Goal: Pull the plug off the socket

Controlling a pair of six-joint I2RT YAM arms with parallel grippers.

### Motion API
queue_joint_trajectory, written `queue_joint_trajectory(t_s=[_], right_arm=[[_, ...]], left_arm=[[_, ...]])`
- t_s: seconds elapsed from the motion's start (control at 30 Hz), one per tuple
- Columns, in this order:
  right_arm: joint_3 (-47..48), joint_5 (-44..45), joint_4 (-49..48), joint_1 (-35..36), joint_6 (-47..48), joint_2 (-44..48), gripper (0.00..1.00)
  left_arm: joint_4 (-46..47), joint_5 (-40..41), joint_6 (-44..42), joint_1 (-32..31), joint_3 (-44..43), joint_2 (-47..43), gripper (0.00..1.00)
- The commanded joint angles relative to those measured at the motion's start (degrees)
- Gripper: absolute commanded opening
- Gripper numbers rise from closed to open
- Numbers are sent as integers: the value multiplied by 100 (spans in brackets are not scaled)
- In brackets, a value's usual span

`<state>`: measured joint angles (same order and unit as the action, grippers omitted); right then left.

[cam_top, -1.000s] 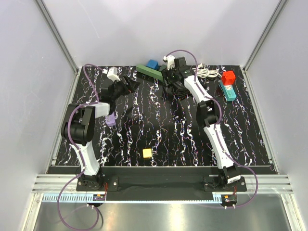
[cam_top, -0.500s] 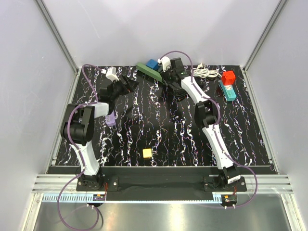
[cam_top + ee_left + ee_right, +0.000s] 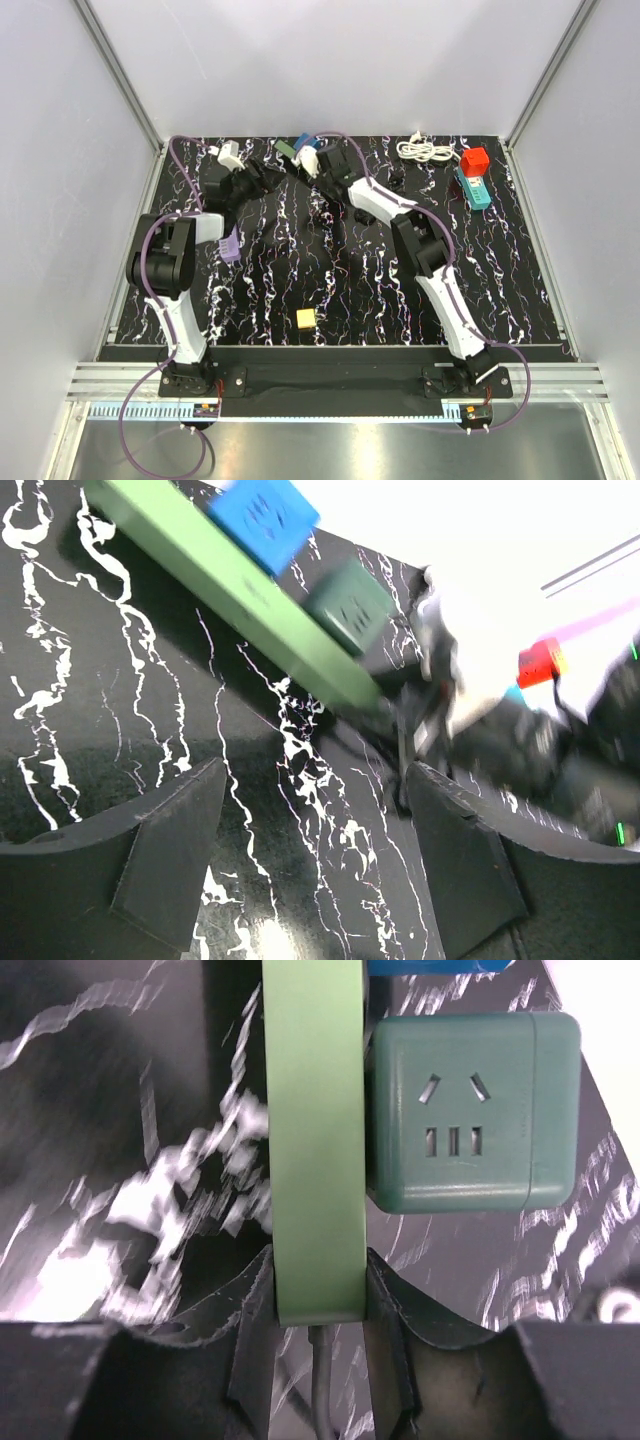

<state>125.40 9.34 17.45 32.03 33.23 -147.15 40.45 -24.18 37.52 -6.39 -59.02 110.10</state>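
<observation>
The socket's near end goes back over the open black mat (image 3: 328, 222) next, drawn and released by my right gripper, since that clear patch lies back from the gripper.
The socket is a long green strip (image 3: 312, 1110) with a black cord (image 3: 320, 1380) leaving its near end. A dark green cube plug (image 3: 470, 1110) sits against its side, and a blue cube plug (image 3: 265, 518) sits further along. My right gripper (image 3: 318, 1280) is shut on the strip's end, one finger on each long side. From above, this grip (image 3: 312, 160) is at the back of the table. My left gripper (image 3: 315, 780) is open and holds nothing. It hovers over the black mat just short of the strip (image 3: 240, 600), to the strip's left when seen from above (image 3: 268, 178).
A coiled white cable (image 3: 425, 150), a red block (image 3: 474, 160) and a teal bar (image 3: 474, 192) lie at the back right. A yellow cube (image 3: 305, 319) sits near the front centre. A purple piece (image 3: 230, 248) lies beside the left arm. White walls close in the mat.
My right gripper swung left along the back and closed on the green strip's end, carrying the strip toward my left gripper. My left jaws narrowed a little.
</observation>
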Motion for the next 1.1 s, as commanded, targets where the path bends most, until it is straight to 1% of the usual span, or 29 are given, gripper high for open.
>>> queue_joint_trajectory(t_s=[0.0, 0.07, 0.13, 0.17, 0.2, 0.23, 0.27, 0.3, 0.33, 0.37, 0.43, 0.53, 0.63, 0.7, 0.77, 0.9, 1.07], right_arm=[[-1471, 919, -582, 294, 411, 957, 0], [-2296, 1376, -1005, 409, 535, 1223, 0], [-2669, 1665, -1112, 462, 474, 1487, 0], [-3018, 1719, -1156, 479, 352, 1575, 0], [-3231, 1781, -1304, 506, 316, 1767, 0], [-3485, 1895, -1480, 549, 315, 1873, 0], [-4036, 1991, -2038, 593, 411, 1970, 0], [-4294, 2123, -2288, 611, 490, 2110, 0], [-4514, 2368, -2508, 655, 656, 2146, 0], [-4855, 2449, -2693, 699, 719, 2190, 0], [-5173, 2589, -3010, 708, 798, 2261, 0], [-5420, 2677, -3326, 734, 886, 2366, 0], [-5640, 2774, -3686, 840, 1079, 2463, 0], [-5948, 2810, -4029, 918, 1185, 2542, 0], [-6106, 2819, -4118, 971, 1229, 2603, 0], [-6475, 2722, -4320, 1077, 1212, 2709, 0], [-6696, 2994, -4654, 1262, 1449, 2569, 0]], left_arm=[[455, -148, 54, 129, -92, -7, 76], [508, -209, 133, 182, -92, 2, 73], [526, -253, 194, 191, -109, 63, 70], [508, -245, 229, 191, -127, 81, 69], [508, -253, 265, 191, -179, 107, 63], [508, -306, 352, 191, -223, 195, 60], [482, -411, 405, 191, -284, 257, 55], [473, -481, 492, 191, -442, 327, 47], [464, -552, 546, 191, -530, 475, 42], [438, -665, 598, 191, -627, 555, 39], [342, -789, 695, 191, -917, 774, 32], [332, -895, 853, 182, -1286, 1038, 26], [385, -956, 1029, 156, -1664, 1337, 24], [385, -1000, 1187, 95, -1902, 1487, 22], [481, -1035, 1284, 7, -2059, 1680, 21], [447, -1018, 1425, -160, -2262, 1953, 19], [341, -798, 1451, -353, -2333, 2050, 19]])
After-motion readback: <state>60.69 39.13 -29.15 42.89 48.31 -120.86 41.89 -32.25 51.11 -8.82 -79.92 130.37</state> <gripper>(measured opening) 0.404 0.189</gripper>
